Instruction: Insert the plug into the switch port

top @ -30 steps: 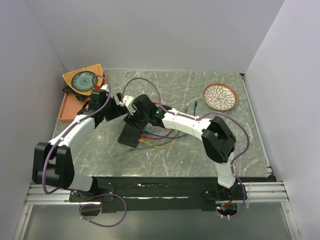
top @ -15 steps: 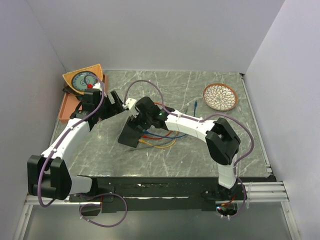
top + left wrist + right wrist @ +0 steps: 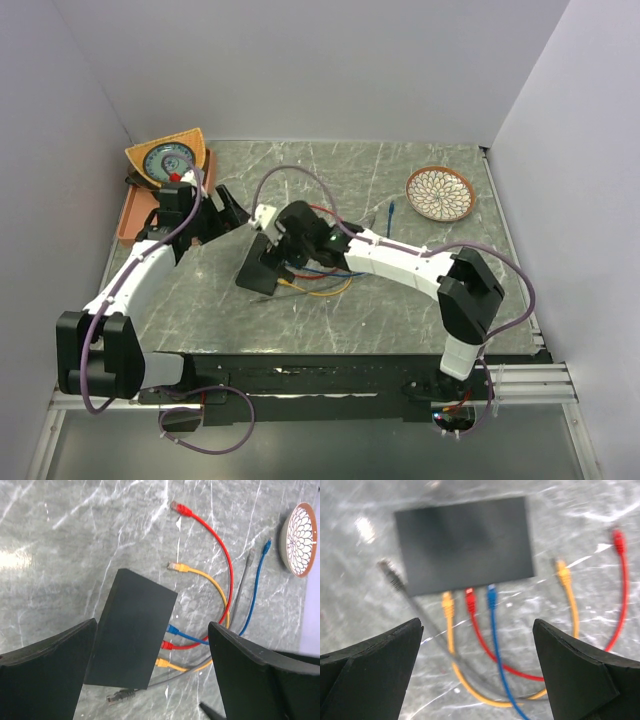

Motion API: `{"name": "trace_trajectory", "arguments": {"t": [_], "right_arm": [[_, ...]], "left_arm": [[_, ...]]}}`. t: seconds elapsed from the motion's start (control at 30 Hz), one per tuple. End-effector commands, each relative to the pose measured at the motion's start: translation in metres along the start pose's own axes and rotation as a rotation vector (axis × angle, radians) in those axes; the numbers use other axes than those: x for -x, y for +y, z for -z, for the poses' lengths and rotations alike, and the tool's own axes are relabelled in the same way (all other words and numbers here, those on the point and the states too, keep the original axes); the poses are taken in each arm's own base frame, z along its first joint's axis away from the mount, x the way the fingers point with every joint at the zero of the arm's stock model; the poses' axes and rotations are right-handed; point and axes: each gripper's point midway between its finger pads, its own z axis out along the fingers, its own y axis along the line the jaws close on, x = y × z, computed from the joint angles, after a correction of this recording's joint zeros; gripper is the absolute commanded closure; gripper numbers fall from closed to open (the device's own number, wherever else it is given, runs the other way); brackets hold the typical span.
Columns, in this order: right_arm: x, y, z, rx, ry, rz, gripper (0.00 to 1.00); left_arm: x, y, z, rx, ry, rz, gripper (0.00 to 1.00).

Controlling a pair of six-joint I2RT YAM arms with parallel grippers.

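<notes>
My right gripper lowers back onto the grey cable just behind its plug (image 3: 267, 298) (image 3: 419, 611) next. It goes there since that part of the cable lies below it, nearer my base, clear of the box.
The flat black switch box (image 3: 260, 270) lies on the marble table; it also shows in the left wrist view (image 3: 132, 640) and the right wrist view (image 3: 465, 542). Blue (image 3: 172, 629), red (image 3: 168, 644) and yellow (image 3: 161, 662) plugs sit in ports along one long side. A grey cable's dark plug (image 3: 119, 696) lies loose on the table beside the box's corner, also seen in the right wrist view (image 3: 390, 574). My left gripper (image 3: 152, 626) is open and empty above the box. My right gripper (image 3: 477, 625) is open and empty above the plugged cables.
Loose cable ends lie right of the box: red (image 3: 181, 508), yellow (image 3: 177, 567), grey (image 3: 250, 555), blue (image 3: 267, 544). A patterned bowl (image 3: 441, 192) stands at the back right. An orange tray (image 3: 130, 218) and a round patterned plate (image 3: 168, 159) sit at the back left.
The left wrist has drawn back a little to the left. The right arm's elbow has swung right and its gripper has shifted slightly over the box. Both grippers stay open.
</notes>
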Motion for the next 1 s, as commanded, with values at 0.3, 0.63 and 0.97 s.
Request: {"name": "trace_trajectory", "arguments": {"t": [0.3, 0.63, 0.97], "right_arm": [[-0.027, 0.077, -0.022, 0.066, 0.093, 0.186, 0.18], [-0.047, 0.077, -0.05, 0.042, 0.157, 0.213, 0.29], [-0.071, 0.082, -0.071, 0.061, 0.222, 0.226, 0.53]], "left_arm": [[0.003, 0.002, 0.003, -0.093, 0.018, 0.061, 0.02], [-0.001, 0.006, 0.003, -0.094, 0.026, 0.07, 0.02], [-0.003, 0.01, 0.002, -0.082, 0.024, 0.079, 0.01]]}}
